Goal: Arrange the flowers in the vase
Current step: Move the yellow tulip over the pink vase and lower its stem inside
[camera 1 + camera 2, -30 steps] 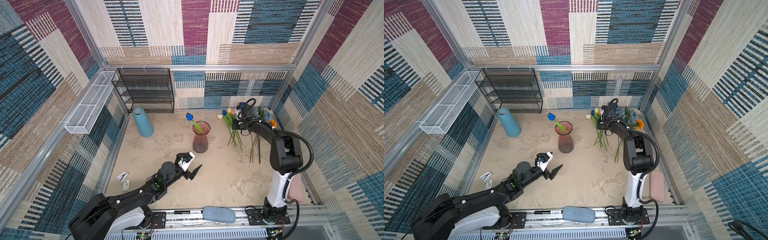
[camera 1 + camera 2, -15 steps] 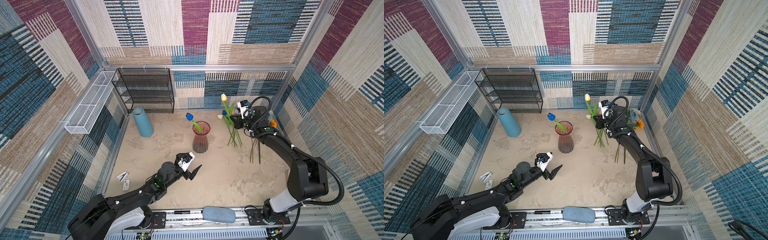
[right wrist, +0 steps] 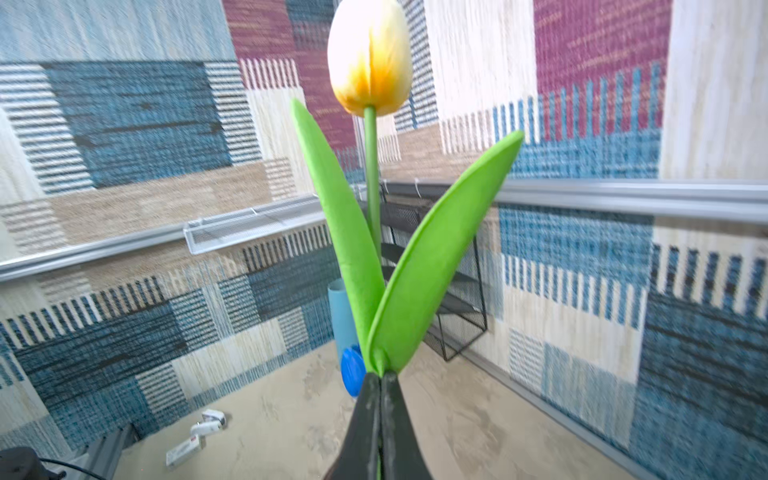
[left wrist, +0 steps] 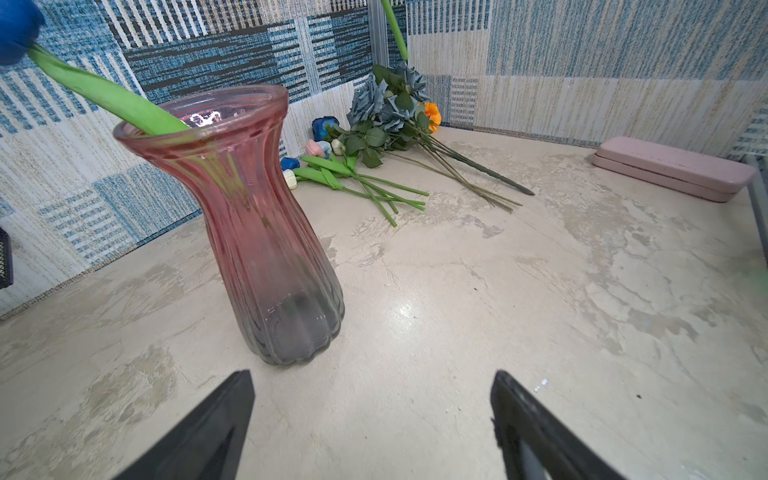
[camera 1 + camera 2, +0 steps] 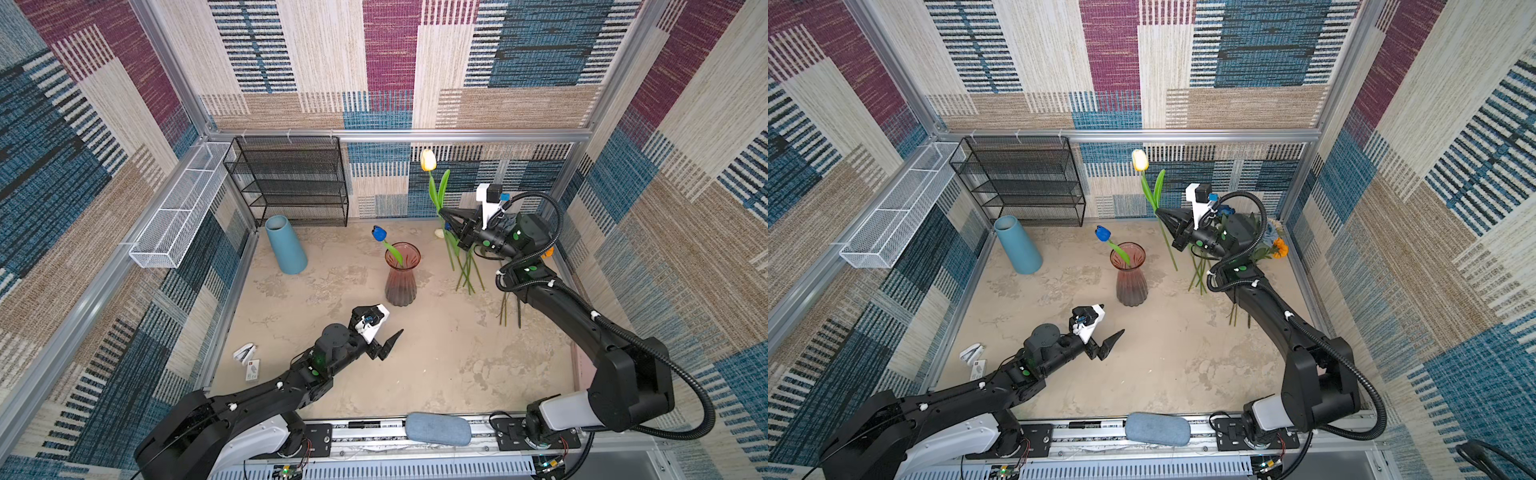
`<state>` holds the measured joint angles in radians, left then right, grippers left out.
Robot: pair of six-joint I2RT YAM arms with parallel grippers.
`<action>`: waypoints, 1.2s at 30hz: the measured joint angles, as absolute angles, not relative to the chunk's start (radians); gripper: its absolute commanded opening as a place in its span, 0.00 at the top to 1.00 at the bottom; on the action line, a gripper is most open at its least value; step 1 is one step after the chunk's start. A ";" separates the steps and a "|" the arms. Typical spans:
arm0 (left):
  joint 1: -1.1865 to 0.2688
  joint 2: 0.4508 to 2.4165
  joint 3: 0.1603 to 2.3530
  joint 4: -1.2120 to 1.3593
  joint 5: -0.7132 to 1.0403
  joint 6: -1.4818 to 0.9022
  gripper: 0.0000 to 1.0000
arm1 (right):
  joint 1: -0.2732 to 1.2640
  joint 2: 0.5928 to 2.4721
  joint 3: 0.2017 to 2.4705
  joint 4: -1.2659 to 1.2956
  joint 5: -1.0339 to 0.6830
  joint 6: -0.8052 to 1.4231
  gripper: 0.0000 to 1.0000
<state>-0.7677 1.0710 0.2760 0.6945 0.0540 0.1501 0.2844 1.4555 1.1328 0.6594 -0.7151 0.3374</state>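
Observation:
The blue tulip leaning at the vase's rim leaves room, so my right gripper should move toward the vase, lower the cream-yellow tulip's stem into the vase's opening (image 5: pixel 409 253) and release it.
A pink glass vase (image 5: pixel 402 274) (image 5: pixel 1128 274) (image 4: pixel 257 224) stands mid-table with a blue tulip (image 5: pixel 379 233) (image 5: pixel 1102 233) leaning in it. My right gripper (image 5: pixel 442 212) (image 5: pixel 1158 212) (image 3: pixel 380 378) is shut on the stem of a cream-yellow tulip (image 5: pixel 428 160) (image 5: pixel 1140 160) (image 3: pixel 370 58), held upright in the air to the right of the vase. The other flowers (image 5: pixel 467 270) (image 5: pixel 1200 270) (image 4: pixel 374 166) lie by the right back wall, among them a dusty-blue rose bunch (image 4: pixel 386 99) and an orange bloom (image 4: pixel 432 114). My left gripper (image 5: pixel 388 347) (image 5: pixel 1113 338) (image 4: pixel 372 378) hovers open and empty in front of the vase.
A blue cylinder (image 5: pixel 286 245) and a black wire shelf (image 5: pixel 291 183) stand at the back left. A white wire basket (image 5: pixel 178 208) hangs on the left wall. A pink case (image 4: pixel 673 168) lies at the right edge, a grey pouch (image 5: pixel 438 428) on the front rail.
My right gripper has lifted the cream-yellow tulip up from the pile of flowers and turned it upright. The left arm has not moved.

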 measured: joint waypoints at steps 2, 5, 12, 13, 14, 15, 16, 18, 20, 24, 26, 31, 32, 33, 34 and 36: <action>-0.768 1.065 0.273 0.694 0.051 0.150 0.08 | 0.303 1.491 1.166 0.730 -0.714 0.383 1.00; -0.768 1.060 0.270 0.693 0.051 0.150 0.08 | 0.336 1.555 1.228 0.814 -0.706 0.437 1.00; -0.768 1.066 0.270 0.692 0.051 0.150 0.08 | 0.377 1.720 1.364 1.004 -0.683 0.573 1.00; -0.768 1.065 0.270 0.693 0.051 0.150 0.08 | 0.381 1.740 1.378 1.023 -0.676 0.590 1.00; -0.768 1.063 0.270 0.692 0.051 0.150 0.08 | 0.387 1.760 1.387 1.048 -0.669 0.606 1.00; -0.768 1.060 0.270 0.692 0.051 0.150 0.08 | 0.393 1.778 1.391 1.072 -0.668 0.619 1.00; -0.768 1.058 0.270 0.693 0.051 0.150 0.08 | 0.400 1.793 1.393 1.087 -0.662 0.629 1.00; -0.768 1.052 0.267 0.694 0.051 0.150 0.08 | 0.408 1.830 1.394 1.120 -0.654 0.649 1.00; -0.768 1.050 0.265 0.692 0.048 0.150 0.08 | 0.410 1.860 1.385 1.143 -0.644 0.670 1.00; -0.768 1.050 0.265 0.693 0.047 0.150 0.08 | 0.413 1.910 1.352 1.197 -0.632 0.699 1.00; -0.768 1.052 0.265 0.692 0.046 0.151 0.08 | 0.420 1.923 1.327 1.221 -0.631 0.703 1.00; -0.768 1.060 0.265 0.693 0.033 0.152 0.08 | 0.427 1.955 1.285 1.284 -0.630 0.710 0.99; -0.768 1.063 0.265 0.692 0.033 0.152 0.08 | 0.427 1.959 1.279 1.291 -0.632 0.710 1.00; -0.768 1.064 0.265 0.693 0.033 0.152 0.08 | 0.428 1.961 1.274 1.292 -0.636 0.710 0.99; -0.768 1.065 0.265 0.693 0.033 0.152 0.08 | 0.429 1.962 1.270 1.300 -0.641 0.709 0.99; -0.768 1.065 0.265 0.693 0.032 0.152 0.08 | 0.430 1.963 1.265 1.316 -0.648 0.709 0.97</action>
<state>-0.7677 1.0645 0.2646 0.6926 0.0322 0.1520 0.4305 1.9625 1.2648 1.3163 -0.6483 0.7090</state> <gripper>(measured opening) 0.919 0.044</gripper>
